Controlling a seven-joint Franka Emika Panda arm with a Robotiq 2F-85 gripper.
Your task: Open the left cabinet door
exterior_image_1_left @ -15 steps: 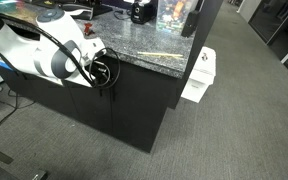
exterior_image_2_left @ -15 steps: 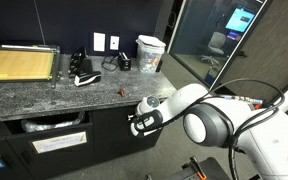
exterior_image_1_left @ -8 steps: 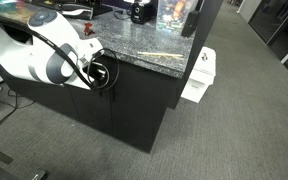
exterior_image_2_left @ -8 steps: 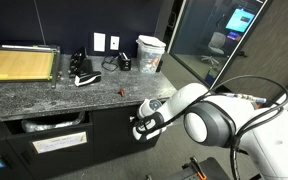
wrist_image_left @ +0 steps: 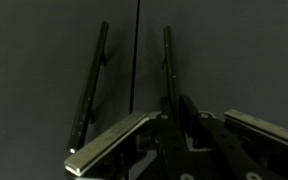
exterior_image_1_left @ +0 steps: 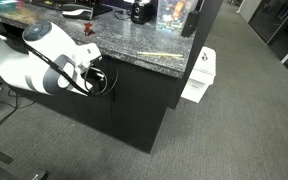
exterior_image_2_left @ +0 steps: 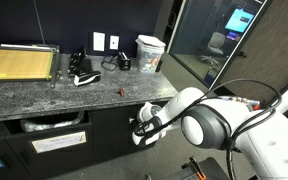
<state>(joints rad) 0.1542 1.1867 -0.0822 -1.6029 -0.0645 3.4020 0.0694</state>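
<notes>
Next, my gripper will pull the handle (wrist_image_left: pixel 169 62) between its fingers back from the cabinet front in an opening arc, then release, as the handle's panel still lies flush.
Two matte-black cabinet doors meet at a thin vertical seam (wrist_image_left: pixel 134 50), each with a slim bar handle. My gripper (wrist_image_left: pixel 172 108) is shut on the handle (wrist_image_left: pixel 167 55) just right of the seam in the wrist view. The other handle (wrist_image_left: pixel 89 80) stands free to its left. I cannot tell from this view alone which panel is the left cabinet door. Both panels lie flush. In both exterior views the gripper (exterior_image_1_left: pixel 102 80) (exterior_image_2_left: pixel 141 128) presses against the black cabinet front (exterior_image_2_left: pixel 109 140) under the counter, and a bar handle shows beside it in the first.
A speckled granite countertop (exterior_image_1_left: pixel 134 52) (exterior_image_2_left: pixel 44 95) overhangs the doors. It carries a paper cutter (exterior_image_2_left: pixel 19 65), a white bucket (exterior_image_2_left: pixel 150 52) and small items. An open compartment (exterior_image_2_left: pixel 49 125) sits beside the doors. A white bin (exterior_image_1_left: pixel 199 78) stands on grey carpet past the cabinet's end.
The jaws have closed onto the bar handle. The hand has dropped slightly along the cabinet front, and the arm has shifted a little. The doors look unmoved.
</notes>
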